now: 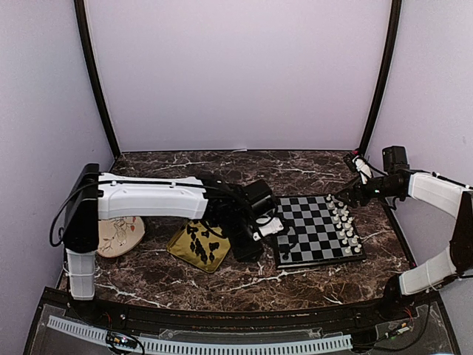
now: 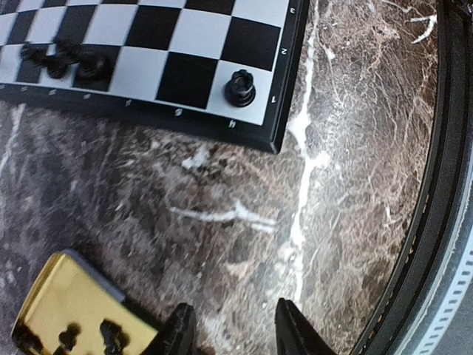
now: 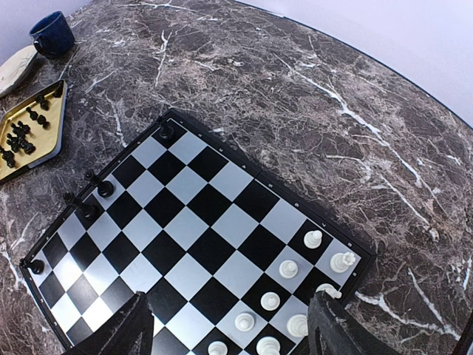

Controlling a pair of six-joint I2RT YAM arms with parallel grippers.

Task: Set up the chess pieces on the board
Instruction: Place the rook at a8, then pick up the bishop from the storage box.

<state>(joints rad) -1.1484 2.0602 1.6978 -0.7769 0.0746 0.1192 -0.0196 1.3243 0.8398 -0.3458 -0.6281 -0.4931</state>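
My left gripper moves over and down onto the tray's black bishop (image 1: 204, 257) next, since it lies below its fingers, to their left in the top view.
The board (image 1: 307, 229) lies right of centre. Several white chess pieces (image 1: 344, 222) stand along its right side, seen closer in the right wrist view (image 3: 288, 268). A few black pieces stand at its left edge: one on a corner square (image 2: 239, 87), a small cluster further along (image 2: 66, 61). More black pieces (image 1: 199, 242) lie in the gold tray (image 1: 174, 246). My left gripper (image 2: 233, 333) hovers over bare marble between tray and board, open with nothing between its fingers. My right gripper (image 3: 229, 333) hangs open above the board's white side, holding nothing.
A floral plate (image 1: 118, 233) sits at the far left under the left arm. A blue cup (image 3: 53, 33) stands beyond the tray (image 3: 44, 126). Black enclosure rim (image 2: 436, 222) runs close to the left gripper. Purple walls surround the marble table.
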